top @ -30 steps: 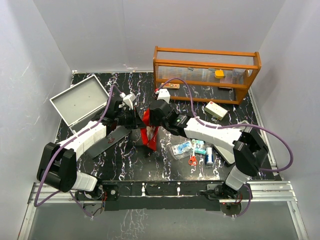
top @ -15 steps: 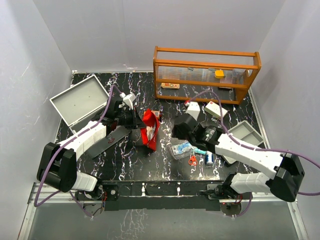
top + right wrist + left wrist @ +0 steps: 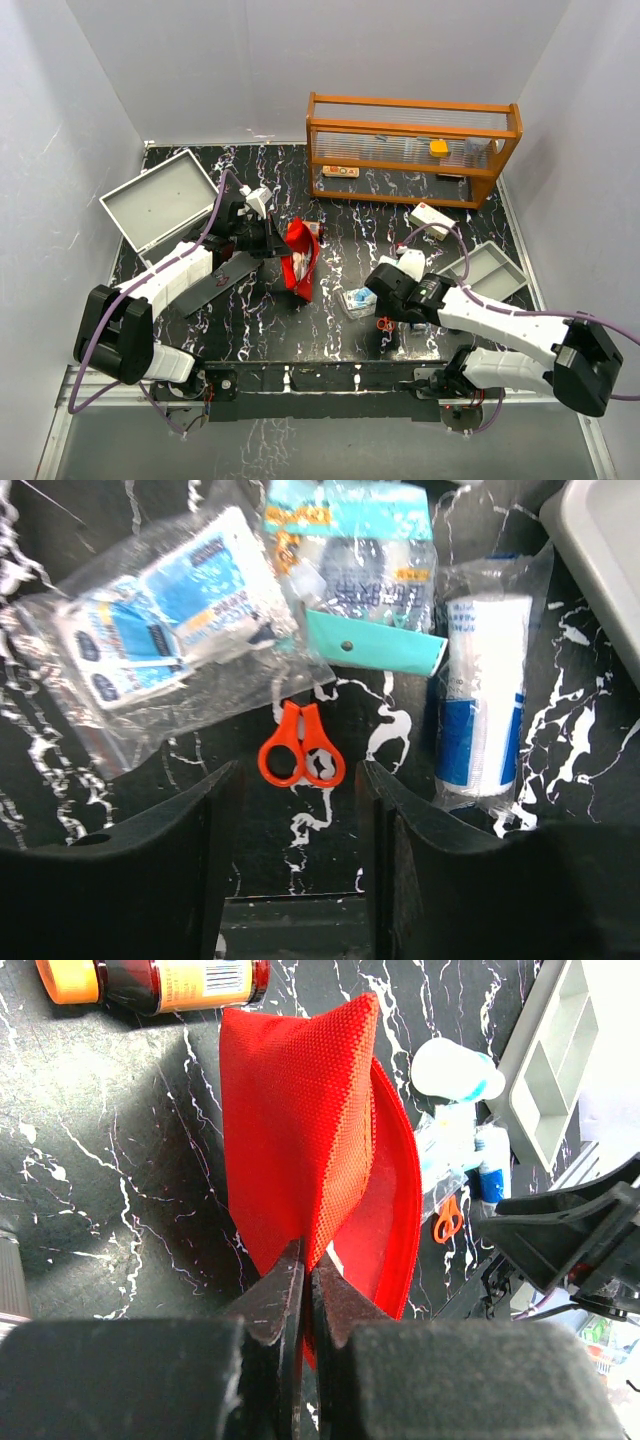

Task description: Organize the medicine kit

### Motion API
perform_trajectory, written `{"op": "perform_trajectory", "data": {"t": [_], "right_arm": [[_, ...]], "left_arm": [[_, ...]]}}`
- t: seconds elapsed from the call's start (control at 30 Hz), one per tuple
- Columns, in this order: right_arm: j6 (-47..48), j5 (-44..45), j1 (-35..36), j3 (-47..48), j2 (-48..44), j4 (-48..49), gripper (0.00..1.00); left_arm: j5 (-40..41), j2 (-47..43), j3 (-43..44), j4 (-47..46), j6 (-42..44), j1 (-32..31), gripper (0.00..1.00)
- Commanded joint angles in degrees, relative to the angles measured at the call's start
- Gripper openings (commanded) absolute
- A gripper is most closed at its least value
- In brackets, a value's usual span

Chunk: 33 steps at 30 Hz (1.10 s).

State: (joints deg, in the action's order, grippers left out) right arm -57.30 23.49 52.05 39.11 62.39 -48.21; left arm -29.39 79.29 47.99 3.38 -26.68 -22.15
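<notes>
The scissors' orange handles are uncovered beside the bag, so I should move my right gripper down onto them next, with one open finger going past each side, and close it.
The medicine kit, a large light-grey case, lies open at the far left. My left gripper is shut on the lower edge of a red fabric pouch, which stands up with its mouth gaping. My right gripper hangs open just above small orange-handled scissors, whose handles lie just ahead of the fingertips, touching neither finger. Around the scissors lie a bag of blue packets, a teal carded pack and a wrapped bandage roll.
A shallow grey divided tray sits behind the right arm. An orange shelf stands at the back, with a white box in front of it. An amber bottle lies beyond the pouch. A black flat strip lies under the left arm.
My right arm left the pouch, swung right and towards the near edge, and came down over the scissors with its jaws open. The left gripper and the pouch have stayed put.
</notes>
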Motion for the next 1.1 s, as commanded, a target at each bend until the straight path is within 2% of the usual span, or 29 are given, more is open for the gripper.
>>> {"op": "perform_trajectory", "data": {"t": [0.0,0.37,0.63,0.97,1.07], "right_arm": [[-0.18,-0.89,-0.27,-1.13,2.43,2.3,0.46],[5.09,-2.29,-4.04,-1.43,8.0,9.52,0.4],[6.08,-4.18,-5.55,-3.25,9.36,10.84,0.3],[6.97,-5.35,-5.83,-3.66,11.59,11.34,0.3],[7.73,-6.42,-5.93,-3.72,12.4,11.8,0.26]], "left_arm": [[-1.11,-1.15,0.09,-1.35,-0.22,-0.17,0.0],[-1.29,-1.15,0.05,-1.36,-0.31,-0.17,0.0],[-1.24,-1.11,-0.09,-1.45,-0.31,-0.22,0.0],[-1.29,-1.15,-0.04,-1.54,-0.4,-0.17,0.0],[-1.29,-1.15,-0.08,-1.53,-0.39,-0.17,0.0]]}}
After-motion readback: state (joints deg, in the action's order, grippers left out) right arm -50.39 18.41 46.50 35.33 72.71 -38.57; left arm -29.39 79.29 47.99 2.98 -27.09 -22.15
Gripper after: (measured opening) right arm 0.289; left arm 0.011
